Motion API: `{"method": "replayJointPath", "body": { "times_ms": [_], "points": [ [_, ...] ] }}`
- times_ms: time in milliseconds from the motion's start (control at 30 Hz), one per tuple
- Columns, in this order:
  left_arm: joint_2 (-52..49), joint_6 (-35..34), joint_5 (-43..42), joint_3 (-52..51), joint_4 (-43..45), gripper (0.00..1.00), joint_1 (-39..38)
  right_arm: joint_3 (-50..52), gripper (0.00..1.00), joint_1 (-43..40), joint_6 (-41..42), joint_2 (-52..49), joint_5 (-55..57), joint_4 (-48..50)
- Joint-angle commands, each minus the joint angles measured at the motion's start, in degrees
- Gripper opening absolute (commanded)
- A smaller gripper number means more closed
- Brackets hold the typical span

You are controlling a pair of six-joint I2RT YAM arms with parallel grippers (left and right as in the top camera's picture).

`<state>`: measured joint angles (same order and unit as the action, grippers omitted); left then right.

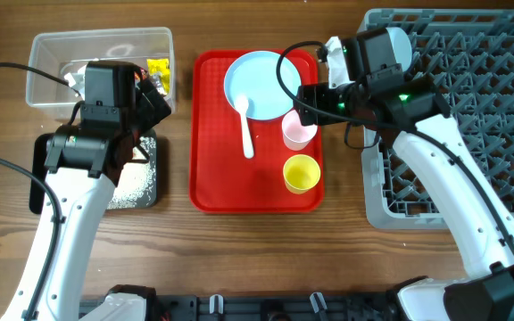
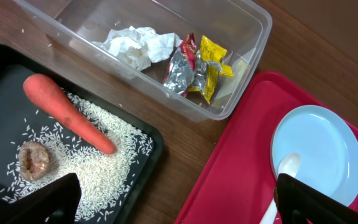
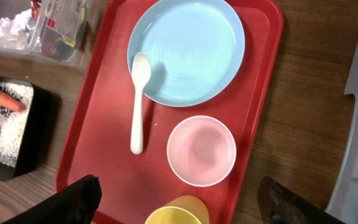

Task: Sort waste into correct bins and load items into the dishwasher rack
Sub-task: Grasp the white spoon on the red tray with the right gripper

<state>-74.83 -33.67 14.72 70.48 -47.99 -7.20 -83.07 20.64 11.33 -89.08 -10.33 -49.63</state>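
Note:
The handle of the white spoon is lower than my right gripper and to its left in the overhead view. My right gripper needs to reach down and across onto it next, clear of the plate.
An orange carrot, white rice grains and a brown food scrap lie in the black tray. Crumpled tissue and yellow and red-foil wrappers lie in the clear tub. A pale blue plate, white spoon, pink cup and yellow cup sit on the red tray. My left gripper is open and empty, between black tray and red tray. My right gripper is open and empty above the cups. The bowls are not clearly visible.
The grey dishwasher rack fills the right side. A pale rounded shape shows at its far left corner, mostly hidden by the right arm. The left arm hides much of the black tray in the overhead view.

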Motion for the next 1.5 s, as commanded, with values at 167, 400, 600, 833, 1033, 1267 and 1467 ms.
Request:
{"method": "replayJointPath", "body": {
  "times_ms": [167,400,600,833,1033,1267,1467],
  "points": [
    [-0.2,0.2,-0.1,0.2,0.4,1.0,0.3,-1.1,0.84,0.2,0.9,-0.1,-6.1,6.0],
    [-0.2,0.2,-0.1,0.2,1.4,1.0,0.3,-1.1,0.75,9.9,6.9,-6.1,-7.1,20.8],
    [-0.2,0.2,-0.1,0.2,1.4,1.0,0.3,-1.1,0.72,15.6,10.1,-16.2,1.0,20.6],
    [-0.2,0.2,-0.1,0.2,1.4,1.0,0.3,-1.1,0.69,17.3,14.3,-25.7,10.6,20.0],
    [-0.2,0.2,-0.1,0.2,1.4,1.0,0.3,-1.1,0.69,17.6,16.1,-31.4,8.6,20.0],
    [-0.2,0.2,-0.1,0.2,1.4,1.0,0.3,-0.9,0.69,17.6,17.2,-31.5,10.5,20.1],
    [-0.2,0.2,-0.1,0.2,1.4,1.0,0.3,-0.9,0.69,17.7,17.2,-31.6,10.5,20.3]
  ]
}}
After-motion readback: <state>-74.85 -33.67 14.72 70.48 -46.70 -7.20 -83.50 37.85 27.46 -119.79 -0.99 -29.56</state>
